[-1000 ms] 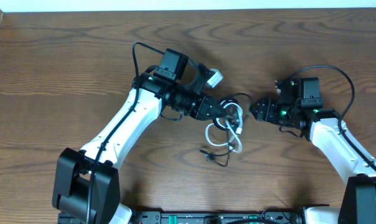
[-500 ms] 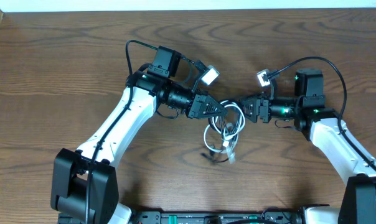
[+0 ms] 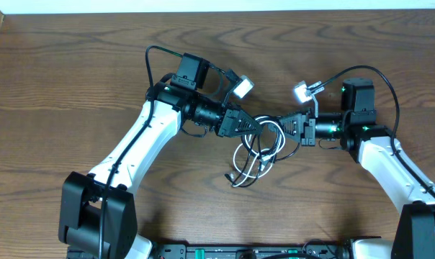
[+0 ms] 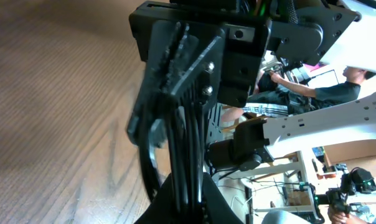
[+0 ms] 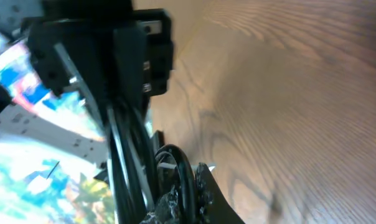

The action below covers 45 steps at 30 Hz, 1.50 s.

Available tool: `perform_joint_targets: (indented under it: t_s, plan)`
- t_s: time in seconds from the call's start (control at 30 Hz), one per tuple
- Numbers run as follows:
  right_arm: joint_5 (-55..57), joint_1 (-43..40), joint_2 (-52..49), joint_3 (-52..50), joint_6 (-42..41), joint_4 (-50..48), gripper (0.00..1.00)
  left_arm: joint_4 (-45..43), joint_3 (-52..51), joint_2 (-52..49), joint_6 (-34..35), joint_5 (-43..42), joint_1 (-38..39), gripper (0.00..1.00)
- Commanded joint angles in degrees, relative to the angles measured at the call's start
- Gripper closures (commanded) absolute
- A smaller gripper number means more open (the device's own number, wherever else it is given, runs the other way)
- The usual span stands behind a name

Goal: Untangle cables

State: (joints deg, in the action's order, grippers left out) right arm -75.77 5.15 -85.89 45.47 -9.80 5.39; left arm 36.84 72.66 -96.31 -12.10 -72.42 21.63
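My right gripper will move down and to its right in the overhead view to stretch the tangled heap of cables, then release, since bare table lies there.
The cables (image 3: 263, 141), black cords and one white cord, hang in a tangled bunch between my two grippers above the table's middle. Their loose loops trail down to the wood (image 3: 239, 175). My left gripper (image 3: 255, 127) is shut on the bunch from the left. In the left wrist view its jaws (image 4: 187, 199) pinch black strands (image 4: 180, 146) that run up towards the right gripper's body (image 4: 200, 56). My right gripper (image 3: 281, 129) is shut on the bunch from the right. In the right wrist view a black loop (image 5: 180, 167) sits between its fingertips (image 5: 194, 194), with the left gripper (image 5: 107, 56) opposite.
The brown wooden table (image 3: 73, 79) spreads all round the arms. Each arm's own thick black wire arches above its wrist: the left arm's wire (image 3: 151, 61) and the right arm's wire (image 3: 390, 83). A white wall edge (image 3: 217, 6) runs along the back.
My right gripper has swung left to the bunch and shut on it. The left gripper has stayed nearly in place with its hold. The cables' loose loops have shifted left and down.
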Motion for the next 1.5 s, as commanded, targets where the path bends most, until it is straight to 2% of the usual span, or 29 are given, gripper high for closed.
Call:
perform_joint_targets:
  t_s: [0.0, 0.07, 0.17, 0.33, 0.43, 0.6, 0.93, 1.27, 1.3, 1.4, 1.47]
  plan:
    - [12.7, 0.1, -0.3, 0.2, -6.5, 2.6, 0.99, 0.3, -0.3, 1.2, -0.9, 2.2, -0.1, 0.92]
    - [22.9, -0.2, -0.3, 0.2, -8.6, 5.7, 0.99, 1.9, -0.3, 1.2, -0.9, 7.4, -0.1, 0.92]
    - [39.3, -0.7, -0.3, 0.2, -11.1, 11.3, 0.99, 6.6, -0.3, 1.2, -0.9, 19.8, -0.1, 0.92]
    - [61.8, -2.5, -0.3, 0.2, -15.6, 21.1, 0.99, 9.5, -0.3, 1.2, -0.9, 29.7, -0.1, 0.92]
    - [69.2, -4.3, -0.3, 0.2, -18.5, 25.6, 0.99, 9.4, -0.3, 1.2, -0.7, 33.4, -0.1, 0.92]
    - [72.8, -8.7, -0.3, 0.2, -18.9, 29.3, 0.99, 8.7, -0.3, 1.2, 2.6, 39.0, -0.5, 0.93]
    - [76.7, -13.8, -0.3, 0.2, -18.9, 34.0, 0.99, 2.8, -0.3, 1.2, 12.9, 38.4, -6.0, 0.92]
    - [81.4, -14.0, -0.3, 0.2, -18.9, 35.4, 0.96, 0.5, -0.3, 1.3, 14.9, 38.4, -7.0, 0.92]
    - [83.0, -14.0, -0.3, 0.2, -18.9, 35.8, 0.93, 0.3, -0.3, 1.5, 15.5, 38.4, -7.3, 0.92]
    - [86.1, -14.0, -0.3, 0.2, -18.9, 36.9, 0.73, 0.1, -0.3, 2.2, 16.1, 37.6, -8.2, 0.93]
    - [85.1, -13.9, -0.3, 0.2, -18.8, 35.9, 0.65, 0.1, -0.3, 3.0, 16.0, 34.4, -8.7, 0.92]
